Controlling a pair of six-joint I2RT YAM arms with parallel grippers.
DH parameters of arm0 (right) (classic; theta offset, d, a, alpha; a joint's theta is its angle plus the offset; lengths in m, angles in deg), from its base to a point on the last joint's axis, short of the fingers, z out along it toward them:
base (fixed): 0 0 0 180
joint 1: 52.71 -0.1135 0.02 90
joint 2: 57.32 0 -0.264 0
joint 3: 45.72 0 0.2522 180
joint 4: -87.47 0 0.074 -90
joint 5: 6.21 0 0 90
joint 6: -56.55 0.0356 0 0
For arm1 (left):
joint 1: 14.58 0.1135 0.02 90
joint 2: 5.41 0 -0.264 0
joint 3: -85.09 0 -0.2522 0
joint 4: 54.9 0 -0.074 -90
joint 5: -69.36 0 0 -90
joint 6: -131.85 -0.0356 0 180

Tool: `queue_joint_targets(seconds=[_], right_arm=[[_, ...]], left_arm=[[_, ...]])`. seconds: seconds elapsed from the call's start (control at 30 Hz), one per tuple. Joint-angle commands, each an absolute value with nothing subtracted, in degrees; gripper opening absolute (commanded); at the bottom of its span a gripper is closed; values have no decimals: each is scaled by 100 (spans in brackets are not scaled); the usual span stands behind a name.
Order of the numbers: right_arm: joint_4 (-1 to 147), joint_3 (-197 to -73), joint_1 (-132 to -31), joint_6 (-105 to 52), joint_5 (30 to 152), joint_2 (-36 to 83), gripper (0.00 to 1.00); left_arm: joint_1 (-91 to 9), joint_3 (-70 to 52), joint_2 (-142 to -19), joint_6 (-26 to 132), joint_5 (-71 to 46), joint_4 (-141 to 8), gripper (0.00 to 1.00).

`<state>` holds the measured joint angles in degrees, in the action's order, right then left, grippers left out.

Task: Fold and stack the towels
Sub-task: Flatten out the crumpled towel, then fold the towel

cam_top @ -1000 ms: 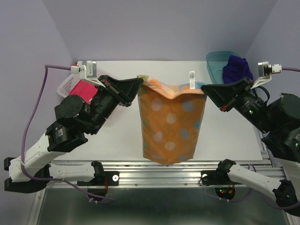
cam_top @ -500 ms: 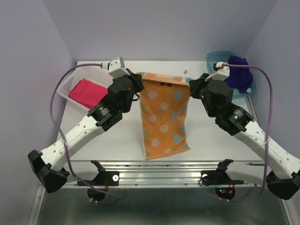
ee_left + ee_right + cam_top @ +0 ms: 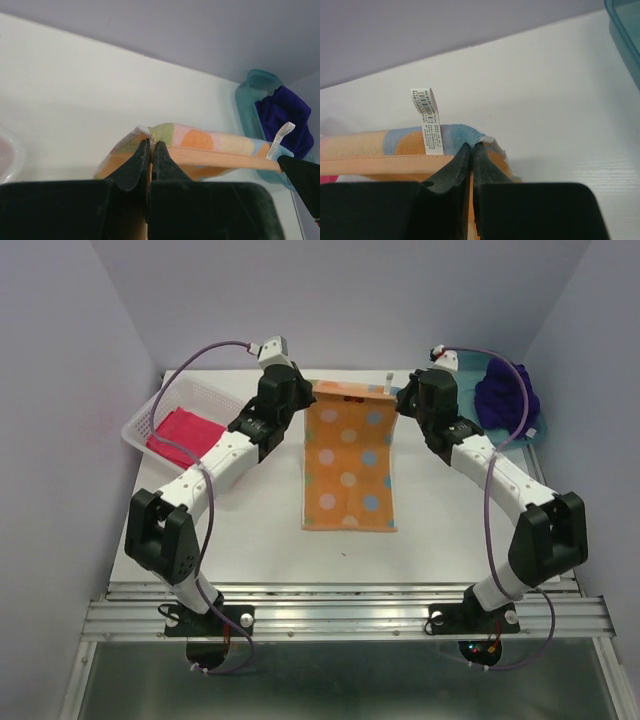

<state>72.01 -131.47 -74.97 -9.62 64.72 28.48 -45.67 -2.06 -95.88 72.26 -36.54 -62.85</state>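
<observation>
The near corner of the orange towel (image 3: 348, 465) on the basket side is flat, so my left gripper should next move back over the towel and down to release there.
The orange polka-dot towel (image 3: 348, 465) lies stretched out on the white table, its far edge held up off the surface. My left gripper (image 3: 311, 398) is shut on its far left corner (image 3: 150, 136). My right gripper (image 3: 396, 400) is shut on the far right corner (image 3: 472, 140), beside a white care label (image 3: 428, 120). The pink-red towel (image 3: 185, 436) sits in the white basket (image 3: 150, 412) at the left. The dark purple-blue towel (image 3: 507, 392) is bunched in the teal tray (image 3: 462, 362) at the back right, and shows in the left wrist view too as the purple-blue towel (image 3: 282, 114).
The back wall stands just beyond the towel's held edge. The table's front edge meets a metal rail (image 3: 340, 615) where the arm bases are bolted. Both arms reach far forward, flanking the orange towel.
Both grippers have carried the orange towel's top edge away toward the back wall and lower. The towel, hanging earlier, now lies mostly flat on the table.
</observation>
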Motion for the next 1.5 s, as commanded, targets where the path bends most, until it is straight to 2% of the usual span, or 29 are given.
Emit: queue_joint_targets(seconds=[0.0,0.13,0.33,0.53,0.67,0.8,1.0,1.2,1.47], right_arm=[[7564,-13647,-6941,-1069,6542,3425,1],[7590,-13621,-6835,-937,6779,3795,1],[7153,-13349,-6818,-718,7061,3787,1],[6475,-12473,-6826,-367,7823,3348,1],[6544,-11707,-6879,-59,8281,2830,1],[6519,-10802,-7019,187,8344,2259,1],[6229,-10186,-7309,425,8353,1432,1],[5991,-9825,-7582,645,8353,896,1],[5850,-9587,-7802,689,8353,746,1]], left_arm=[[-4130,243,-9865,6945,-3568,-6040,0],[-3980,480,-10436,6900,-3374,-6119,0],[-3980,95,-10613,7058,-3066,-6110,0],[-4041,-1003,-9911,7383,-2987,-6101,0],[-4225,-2012,-9568,7647,-3022,-6066,0],[-4594,-2769,-9269,7989,-3215,-5987,0],[-4999,-3631,-8584,8394,-3469,-5978,0],[-5149,-3984,-8100,8544,-3567,-6215,0],[-5281,-3993,-7801,8570,-3769,-6602,0]])
